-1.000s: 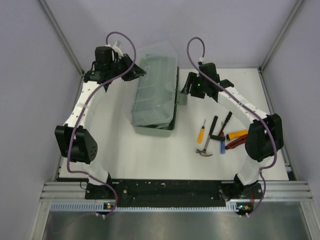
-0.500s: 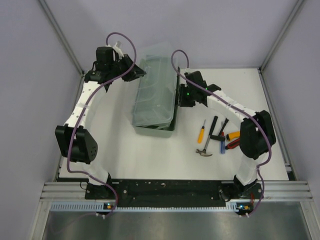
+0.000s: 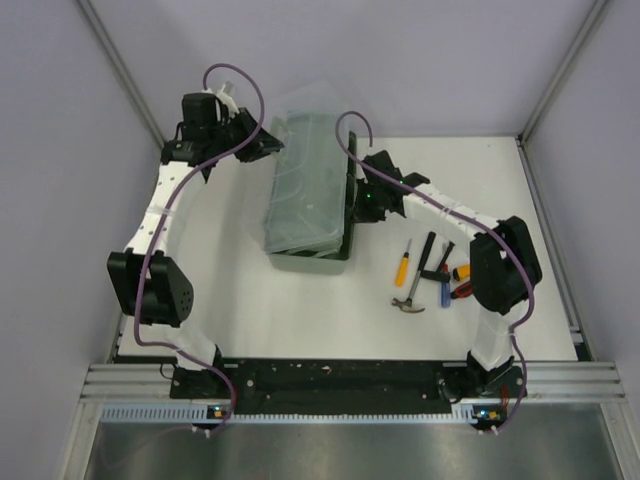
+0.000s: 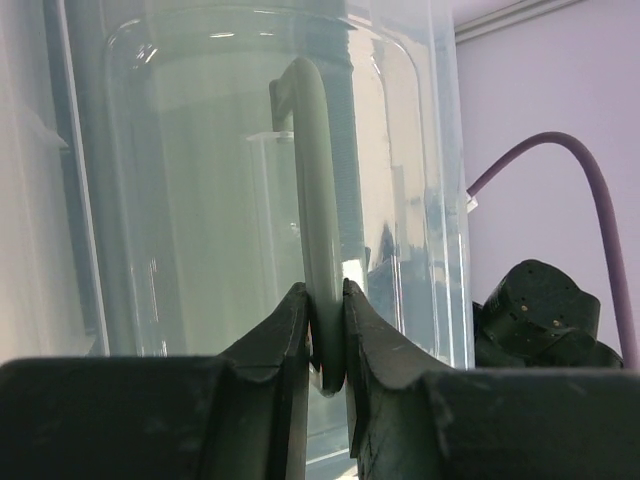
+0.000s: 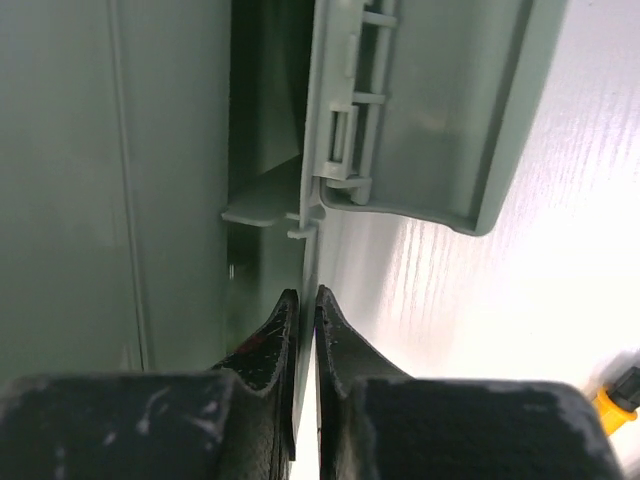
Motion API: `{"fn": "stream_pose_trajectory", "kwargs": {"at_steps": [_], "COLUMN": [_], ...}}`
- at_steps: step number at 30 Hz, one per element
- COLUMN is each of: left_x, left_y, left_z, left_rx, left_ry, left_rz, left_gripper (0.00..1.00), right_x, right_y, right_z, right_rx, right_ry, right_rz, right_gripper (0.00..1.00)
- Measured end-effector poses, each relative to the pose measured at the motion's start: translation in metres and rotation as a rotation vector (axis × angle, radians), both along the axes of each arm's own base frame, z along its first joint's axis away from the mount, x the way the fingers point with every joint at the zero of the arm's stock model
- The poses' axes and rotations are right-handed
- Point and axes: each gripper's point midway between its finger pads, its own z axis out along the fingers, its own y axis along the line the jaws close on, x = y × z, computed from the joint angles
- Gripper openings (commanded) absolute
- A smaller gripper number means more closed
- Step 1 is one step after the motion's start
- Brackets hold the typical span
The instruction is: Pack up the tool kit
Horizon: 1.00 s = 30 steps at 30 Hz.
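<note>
Next, my left gripper moves down and to the left [image 3: 232, 188] in the top view, swinging the lid off the box, since the lid still covers the inside of the box.
The grey-green tool box [image 3: 312, 251] sits mid-table with its clear lid [image 3: 305, 185] raised. My left gripper [image 3: 268, 143] is shut on the lid's grey handle [image 4: 320, 200], which is pinched between the fingers [image 4: 326, 310]. At the box's right side, my right gripper [image 3: 358, 205] is shut on the thin edge of the box's wall [image 5: 310, 200], one finger inside and one outside [image 5: 307, 305]. The box's grey latch [image 5: 430, 110] hangs just beyond. Loose tools lie to the right: a hammer [image 3: 410, 296], an orange-handled screwdriver [image 3: 402, 264], a blue screwdriver [image 3: 444, 290] and red-handled pliers [image 3: 468, 286].
A black-handled tool [image 3: 428, 254] lies among the loose tools, under the right arm's elbow [image 3: 505, 270]. Purple cables loop over both wrists. Grey walls close in the table at the back and both sides.
My right arm has swung left from beside the box onto its right wall, and its jaws have shut there. The left gripper has drawn the lid handle slightly left.
</note>
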Motion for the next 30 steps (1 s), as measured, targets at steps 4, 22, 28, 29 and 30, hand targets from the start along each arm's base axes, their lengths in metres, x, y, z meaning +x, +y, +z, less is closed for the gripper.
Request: {"fn": "stream_pose_trajectory", "kwargs": {"at_steps": [4, 22, 28, 29, 30], "left_x": [0.001, 0.011, 0.016, 0.016, 0.016], "left_y": [0.017, 0.09, 0.104, 0.106, 0.109], "left_z": [0.008, -0.031, -0.052, -0.055, -0.057], "left_rx": [-0.001, -0.099, -0.111, -0.112, -0.112], "left_ry": [-0.021, -0.058, -0.06, -0.058, -0.058], "left_rz": [-0.017, -0.048, -0.044, -0.04, -0.038], "left_gripper": [0.0, 0.0, 0.0, 0.0, 0.0], "right_x": [0.007, 0.02, 0.02, 0.02, 0.02], "right_y": [-0.007, -0.078, -0.083, -0.084, -0.084], "right_z": [-0.001, 0.003, 0.003, 0.003, 0.003], "right_rx": [-0.004, -0.051, -0.067, -0.067, -0.068], "right_ry": [-0.01, -0.048, -0.053, -0.054, -0.054], "right_rz": [-0.066, -0.256, -0.265, -0.266, -0.266], "right_gripper": [0.0, 0.0, 0.0, 0.0, 0.0]}}
